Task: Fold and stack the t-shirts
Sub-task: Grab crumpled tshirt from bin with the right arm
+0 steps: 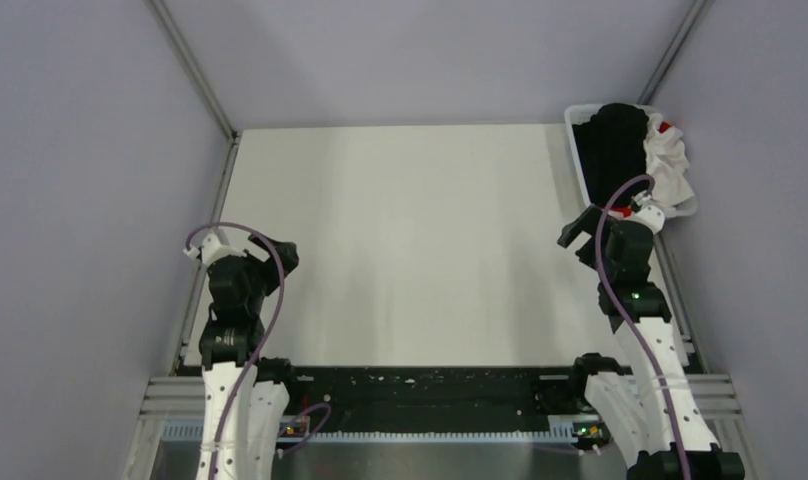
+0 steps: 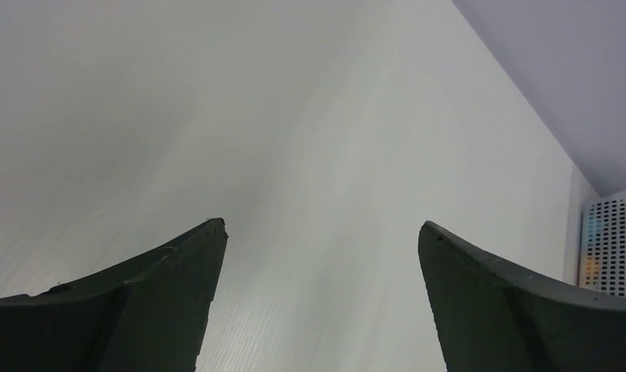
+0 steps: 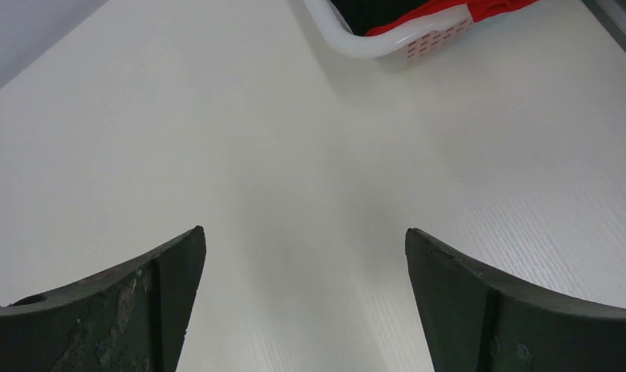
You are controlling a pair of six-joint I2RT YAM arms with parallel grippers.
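Observation:
The black t-shirt is uncovered in the basket, so I will move my right gripper outward past the basket's rim, then down onto the black t-shirt's far part and close it.
A black t-shirt and a white t-shirt with red bits lie heaped in the white lattice basket at the table's far right. In the right wrist view, red cloth shows over the basket's rim. My right gripper is open and empty, just in front of the basket; its jaws stand wide apart over the bare table. My left gripper is open and empty at the table's left side, its jaws wide apart.
The white table is walled by grey panels on the left, back and right. The basket's lattice side shows at the right edge of the left wrist view. A black rail runs along the near edge between the arm bases.

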